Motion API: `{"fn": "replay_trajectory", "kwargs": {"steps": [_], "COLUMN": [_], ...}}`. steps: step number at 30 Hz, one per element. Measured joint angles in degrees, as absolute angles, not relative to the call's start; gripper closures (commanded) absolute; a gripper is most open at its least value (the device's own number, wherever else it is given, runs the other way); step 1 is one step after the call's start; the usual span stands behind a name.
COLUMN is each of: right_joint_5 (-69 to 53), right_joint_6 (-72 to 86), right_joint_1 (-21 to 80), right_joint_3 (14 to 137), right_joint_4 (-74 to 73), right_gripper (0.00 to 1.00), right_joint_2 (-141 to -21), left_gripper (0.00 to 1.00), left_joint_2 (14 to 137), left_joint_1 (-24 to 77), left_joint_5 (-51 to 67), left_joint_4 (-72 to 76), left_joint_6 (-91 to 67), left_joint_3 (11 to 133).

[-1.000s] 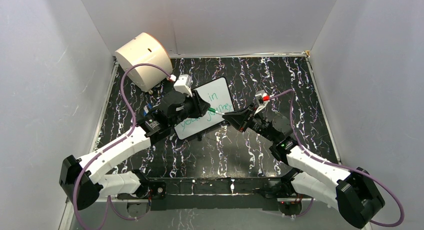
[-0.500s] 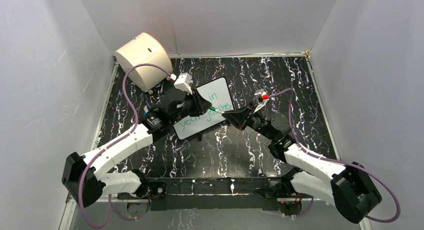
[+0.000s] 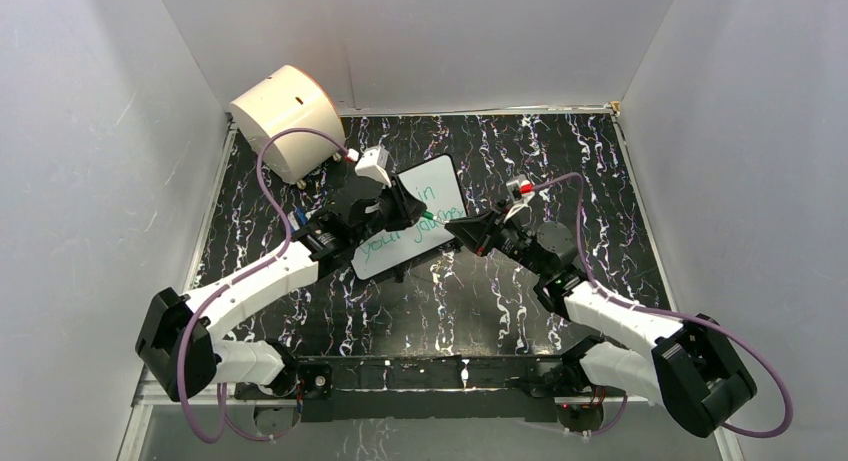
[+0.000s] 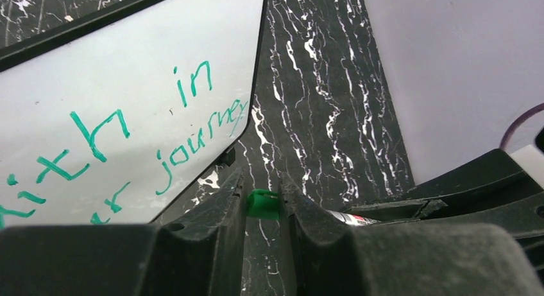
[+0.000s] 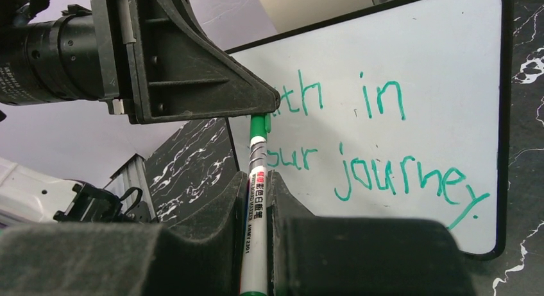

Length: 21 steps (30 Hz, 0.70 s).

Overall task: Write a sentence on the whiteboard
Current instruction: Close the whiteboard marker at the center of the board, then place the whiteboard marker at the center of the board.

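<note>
My right gripper moves down and to the right in the top view to the bare tabletop beside the whiteboard next and frees the marker (image 5: 258, 161), since it's capped.
The whiteboard (image 3: 441, 179) lies slanted at the middle of the table, black-framed. The sentence (image 3: 405, 241) runs across it in green; "in" and "journey" (image 5: 404, 177) read clearly. My right gripper (image 3: 462, 231) is shut on a white marker (image 5: 258, 161), pointing left over the board's right side. My left gripper (image 3: 418, 219) meets it tip to tip, its jaws pressed on the green cap (image 4: 264, 204) at the marker's end. In the left wrist view the whiteboard (image 4: 128, 71) fills the upper left. The marker's barrel (image 4: 349, 217) shows just behind my right-hand finger.
A cream cylindrical drum (image 3: 287, 121) stands at the back left corner, close behind my left arm. White walls enclose the black marbled table (image 3: 560, 161) on three sides. Purple cables loop above both arms.
My left gripper has slid right onto the marker's green end and narrowed its jaws round it. The right arm has shifted slightly left and up with the marker.
</note>
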<state>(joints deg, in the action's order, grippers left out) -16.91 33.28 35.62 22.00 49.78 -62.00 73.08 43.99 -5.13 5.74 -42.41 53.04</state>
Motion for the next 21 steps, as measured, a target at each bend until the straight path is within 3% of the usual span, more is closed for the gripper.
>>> {"fn": "replay_trajectory", "kwargs": {"steps": [4,8,21], "right_joint_5": [-17.7,-18.9,-4.3], "right_joint_6": [32.6,30.9,27.0], "right_joint_1": [35.0,33.6,18.8], "right_joint_3": [23.0,24.9,24.7], "right_joint_4": [46.3,40.8,23.6], "right_gripper": [1.00,1.00,1.00], "right_joint_2": [-61.0,-57.3,-53.3], "left_gripper": [0.62,0.56,0.31], "left_joint_2": [72.9,70.9,59.8], "left_joint_1": [45.5,45.8,23.8], "left_joint_5": [-7.1,-6.7,-3.9], "left_joint_4": [2.3,-1.5,-12.6], "left_joint_6": [-40.0,-36.9,-28.2], "left_joint_3": [54.8,57.9,63.0]}}
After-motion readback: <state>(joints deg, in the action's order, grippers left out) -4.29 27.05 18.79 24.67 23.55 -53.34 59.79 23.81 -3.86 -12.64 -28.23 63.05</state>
